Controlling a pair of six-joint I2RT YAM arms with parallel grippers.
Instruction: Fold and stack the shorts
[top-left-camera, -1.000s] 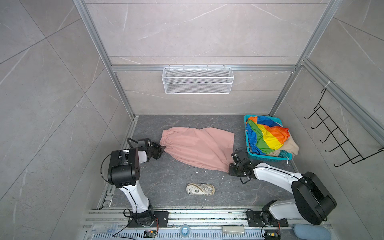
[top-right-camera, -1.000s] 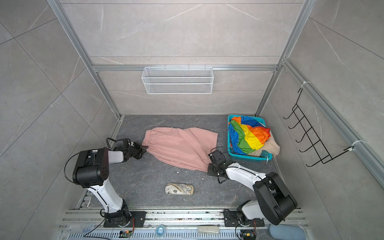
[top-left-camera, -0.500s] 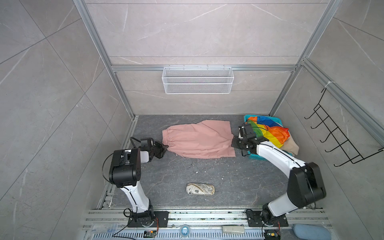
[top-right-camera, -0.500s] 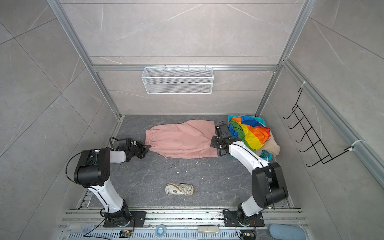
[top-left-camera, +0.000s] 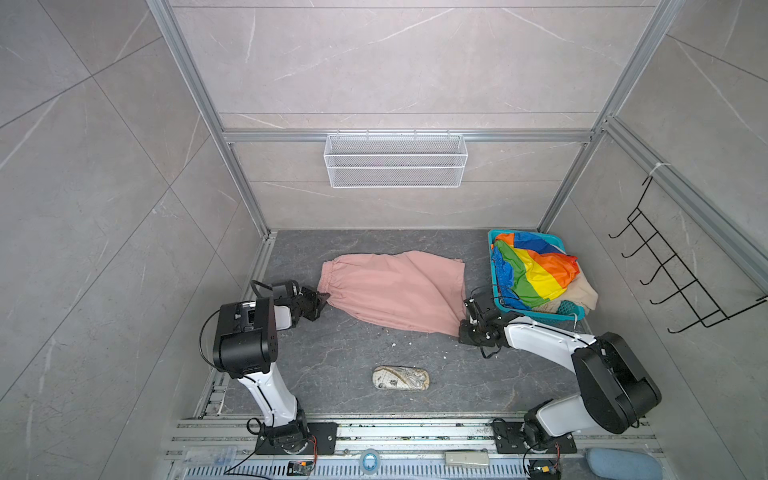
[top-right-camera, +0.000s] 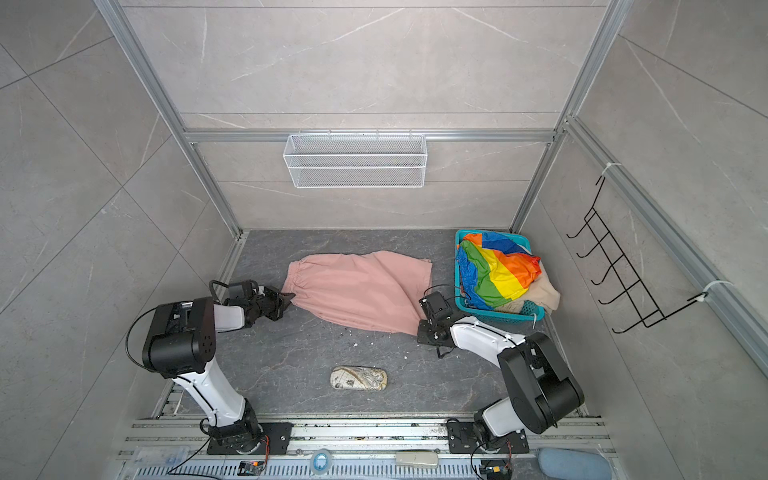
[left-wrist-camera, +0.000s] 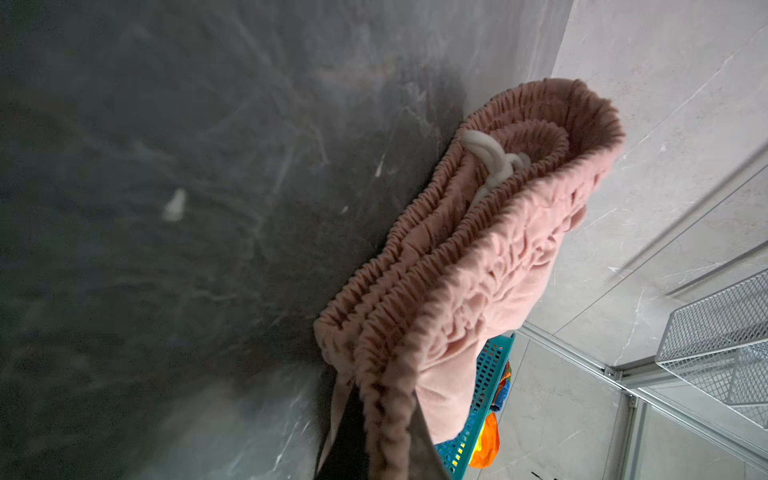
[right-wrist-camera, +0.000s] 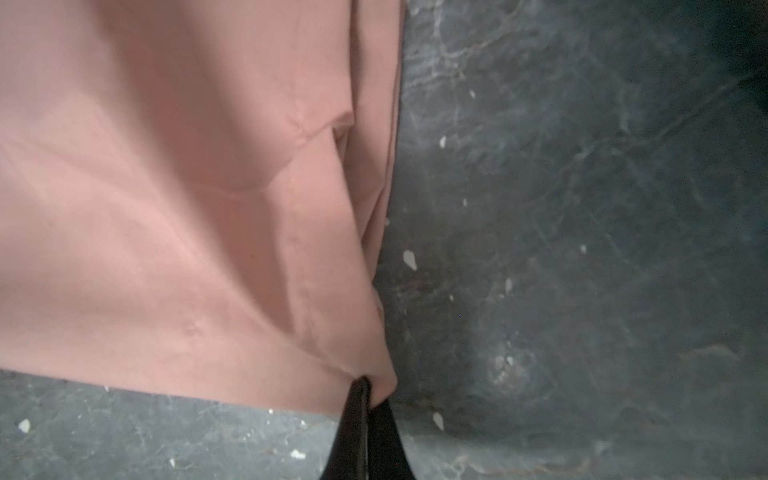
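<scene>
The robot's right gripper will ease the corner of the leg hem just outward onto the floor under the leg hem and let go of it, because the shorts are already stretched.
The dusty pink shorts (top-left-camera: 395, 291) (top-right-camera: 357, 291) lie stretched across the dark floor, waistband to the left, leg ends to the right. My left gripper (top-left-camera: 322, 297) (top-right-camera: 288, 296) is shut on the near end of the gathered waistband (left-wrist-camera: 386, 449), which shows doubled over with a white drawstring (left-wrist-camera: 494, 162) inside. My right gripper (top-left-camera: 460, 326) (top-right-camera: 419, 328) is shut on the near corner of the leg hem (right-wrist-camera: 368, 399). The rainbow-striped shorts (top-left-camera: 536, 274) (top-right-camera: 498, 274) and the beige shorts (top-left-camera: 582, 291) (top-right-camera: 544, 291) lie heaped in the teal basket (top-left-camera: 540, 318) (top-right-camera: 490, 318).
A small patterned pouch (top-left-camera: 401, 378) (top-right-camera: 358, 379) lies on the floor near the front, between the two arm bases. A white wire basket (top-left-camera: 395, 160) hangs on the back wall. A black hook rack (top-left-camera: 673, 274) is on the right wall. White crumbs dot the floor.
The right gripper swung the hem corner back beside the basket half a second ago, then brought it forward again to the front right. The left gripper has hardly moved.
</scene>
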